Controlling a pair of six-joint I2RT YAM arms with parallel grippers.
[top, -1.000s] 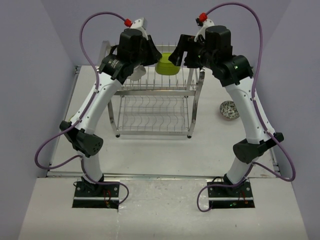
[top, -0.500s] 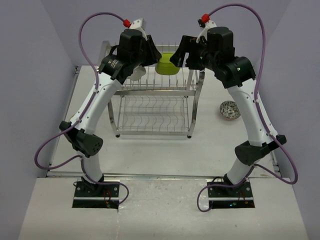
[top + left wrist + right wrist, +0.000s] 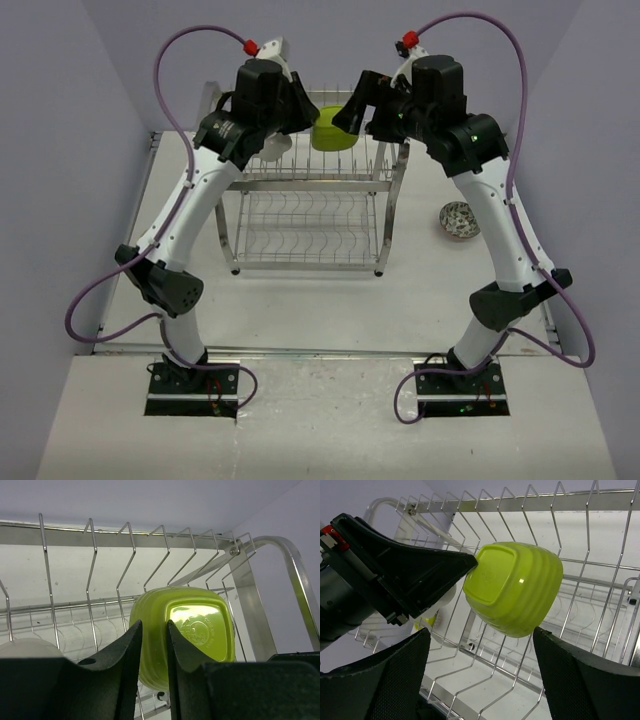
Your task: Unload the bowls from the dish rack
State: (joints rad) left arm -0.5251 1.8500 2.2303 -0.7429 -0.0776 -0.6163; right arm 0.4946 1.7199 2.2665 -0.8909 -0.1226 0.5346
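Note:
Next, my right gripper moves across toward my left gripper, onto the bowl's rim [image 3: 354, 135] [image 3: 551, 597], since the bowl lies just beyond its open fingers.
A squarish lime green bowl [image 3: 331, 130] lies upside down on the dividers on the top tier of the chrome dish rack [image 3: 310, 215], its base up. It also shows in the left wrist view [image 3: 200, 630] and the right wrist view [image 3: 515, 587]. My left gripper [image 3: 303, 112] [image 3: 154, 630] has its jaws almost together with nothing between them, and its tips touch the bowl's base corner. My right gripper [image 3: 358, 105] [image 3: 482, 680] is wide open just in front of the bowl. A white bowl [image 3: 25, 647] [image 3: 446, 596] sits left of it, and a speckled bowl [image 3: 459, 220] lies on the table.
The rack's thin wire dividers [image 3: 520, 645] run behind the green bowl in the right wrist view. A rack post [image 3: 295, 580] stands right of the bowl. The lower tier [image 3: 305, 235] shows only wires. A bit of another lime green thing [image 3: 426, 622] shows behind the white bowl.
My right gripper has shifted slightly left toward the green bowl. My left arm has shifted slightly. The bowls have not moved.

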